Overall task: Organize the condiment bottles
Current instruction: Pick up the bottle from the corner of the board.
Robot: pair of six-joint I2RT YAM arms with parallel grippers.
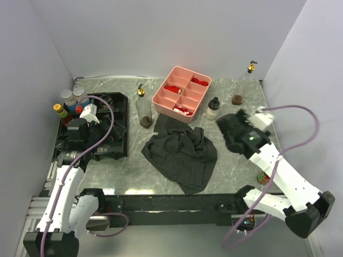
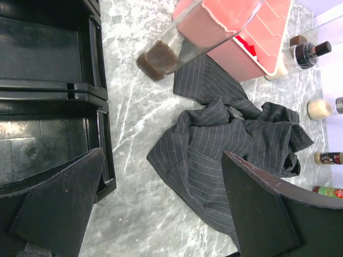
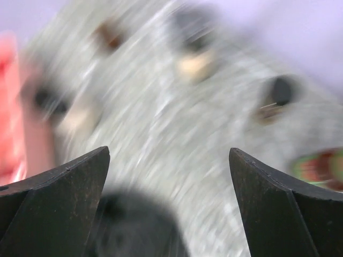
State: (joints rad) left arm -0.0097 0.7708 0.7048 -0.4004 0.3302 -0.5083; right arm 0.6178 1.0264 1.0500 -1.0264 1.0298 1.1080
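The red-and-green-labelled bottle is to the right in the top view and nearer my base. My right gripper will move back and to that side next.
Several condiment bottles stand about the table. A tall clear bottle [image 1: 142, 110] with a gold cap and brown contents stands left of the pink tray and also shows in the left wrist view [image 2: 161, 56]. A black-capped bottle [image 1: 213, 108] stands right of the tray. Grey-capped jars [image 1: 72, 96] and a yellow-capped bottle [image 1: 59, 110] cluster at the far left. A gold-capped bottle [image 1: 250, 67] stands at the back right. My left gripper [image 2: 161, 209] is open and empty over the edge of the black tray. My right gripper [image 3: 169, 187] is open; its view is blurred, with a dark round shape [image 3: 134, 225] low between the fingers.
A dark striped cloth [image 1: 182, 152] lies crumpled mid-table, also in the left wrist view [image 2: 230, 139]. The pink divided tray [image 1: 161, 99] holds red pieces. The black divided tray [image 1: 122, 107] is at the left. A red-and-green-labelled bottle [image 1: 262, 178] stands beside my right arm.
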